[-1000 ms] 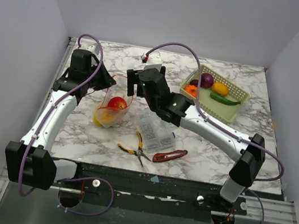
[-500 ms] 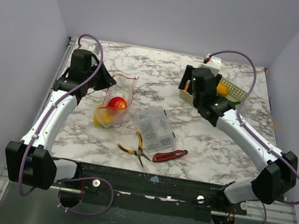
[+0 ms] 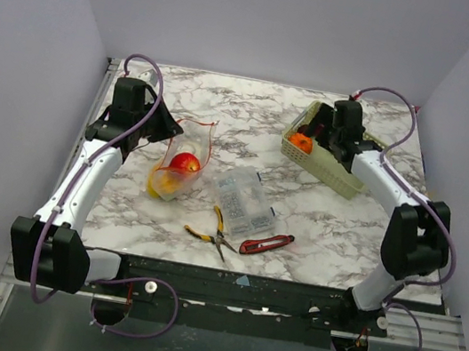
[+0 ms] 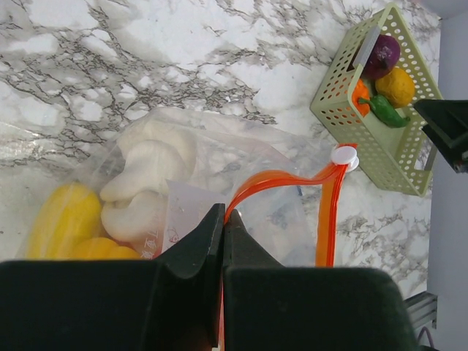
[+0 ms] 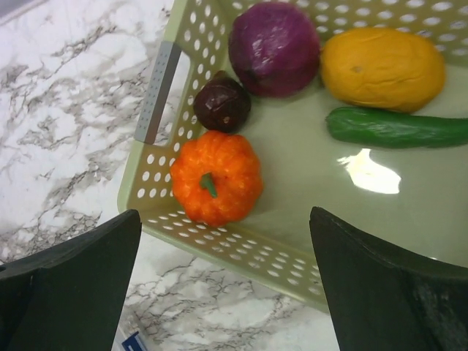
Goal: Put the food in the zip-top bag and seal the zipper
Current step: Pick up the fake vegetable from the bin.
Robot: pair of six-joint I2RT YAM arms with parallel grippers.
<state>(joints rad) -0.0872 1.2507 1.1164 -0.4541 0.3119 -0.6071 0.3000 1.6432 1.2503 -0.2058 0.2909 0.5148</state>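
The orange pumpkin sits low within the green basket's sides. I will next lower my open right gripper into the basket's corner, over the sides of the orange pumpkin (image 3: 300, 142) (image 5: 216, 178).
The clear zip-top bag (image 3: 174, 170) lies left of centre with a red fruit (image 3: 185, 163) and yellow pieces (image 4: 62, 219) inside. Its mouth is propped open. My left gripper (image 4: 223, 216) is shut on the orange-red zipper (image 4: 272, 179) at the bag's mouth edge, near the white slider (image 4: 342, 155). My right gripper (image 5: 223, 223) hangs open over the near corner of the green basket (image 5: 219, 245), just above an orange pumpkin (image 5: 216, 178). Also in the basket are a purple vegetable (image 5: 274, 47), a small dark one (image 5: 221, 102), a yellow-orange fruit (image 5: 382, 68) and a green cucumber (image 5: 398, 128).
A rigid clear compartment box (image 3: 244, 200) sits in the middle of the table. Yellow-handled pliers (image 3: 207, 230) and a red-handled tool (image 3: 266, 244) lie near the front edge. The basket (image 3: 347, 176) stands at the back right.
My right arm has swung from beside the bag across to the basket at the back right, and its jaws have opened wider. The left arm and bag have stayed put.
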